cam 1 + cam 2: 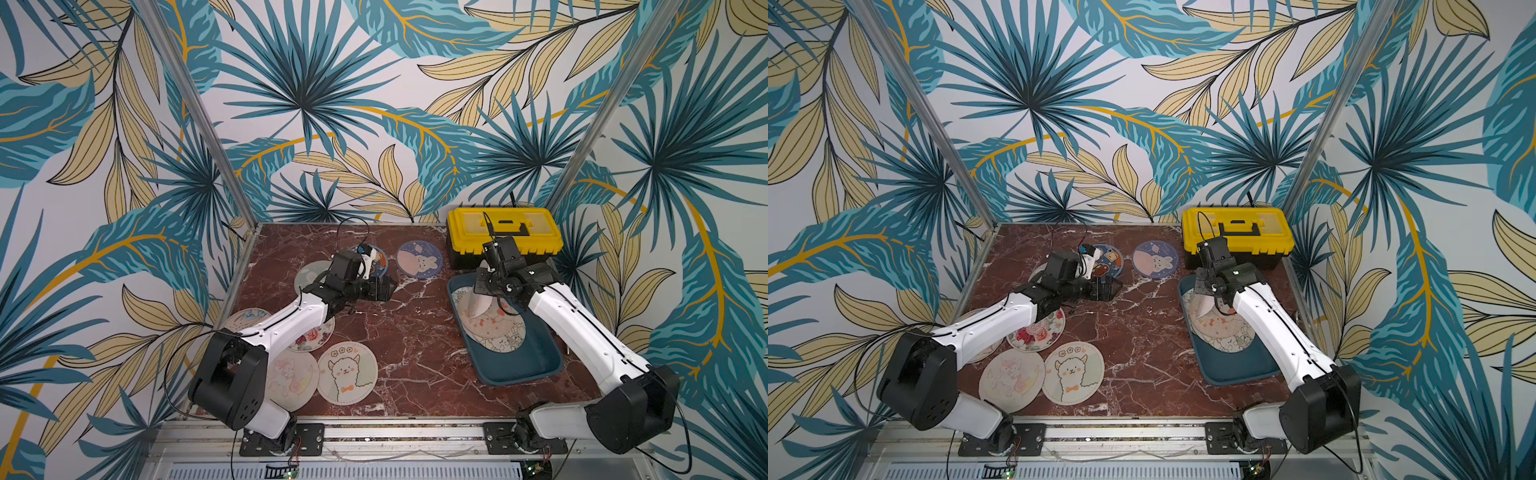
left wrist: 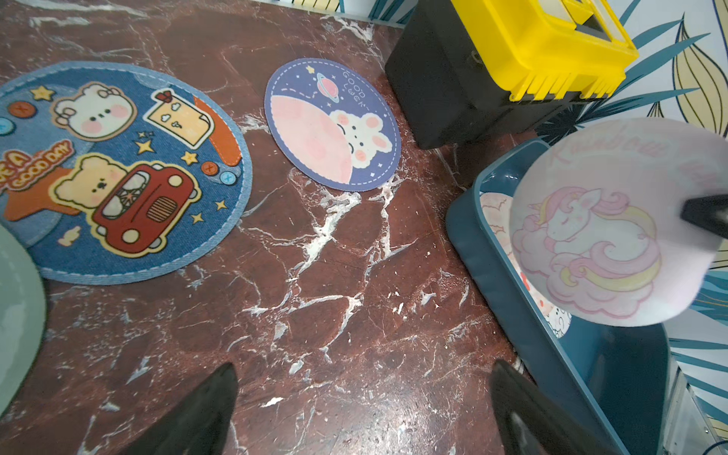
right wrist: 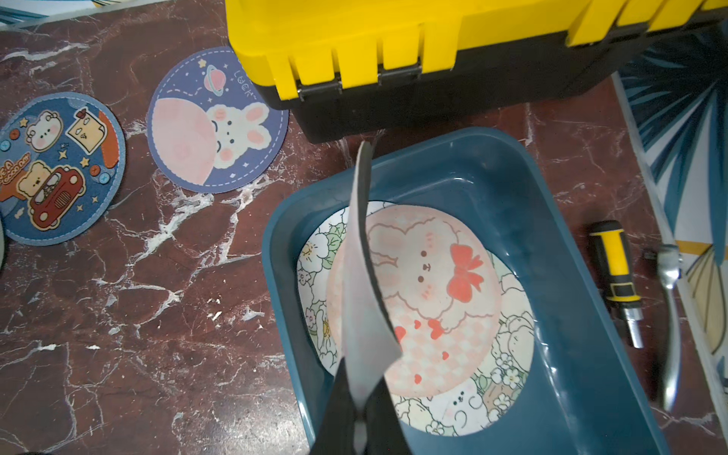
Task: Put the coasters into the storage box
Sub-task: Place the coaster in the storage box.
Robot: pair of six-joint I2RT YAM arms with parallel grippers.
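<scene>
The pink bunny coaster lies below my right gripper inside the teal storage box (image 1: 532,370). My right gripper brings the unicorn coaster down onto it and releases it next.
My right gripper (image 3: 359,417) is shut on a pink unicorn coaster (image 2: 591,236), holding it on edge above the teal storage box (image 1: 532,370). Inside the box lies a pink bunny coaster (image 3: 433,291) on top of a floral one (image 3: 508,354). Over bare marble left of the box, my left gripper (image 2: 364,378) hangs open and empty. On the table lie a blue bear coaster (image 2: 118,169), a navy bunny coaster (image 1: 419,258), a grey-green one (image 1: 309,276), a rose one (image 1: 1038,332), an alpaca one (image 1: 347,372) and a pale pink one (image 1: 291,378).
A black toolbox with a yellow lid (image 1: 505,232) stands right behind the box. Between the box and the right wall lie a screwdriver (image 3: 616,275) and a metal ratchet (image 3: 671,327). Another coaster (image 1: 245,320) lies partly under my left arm.
</scene>
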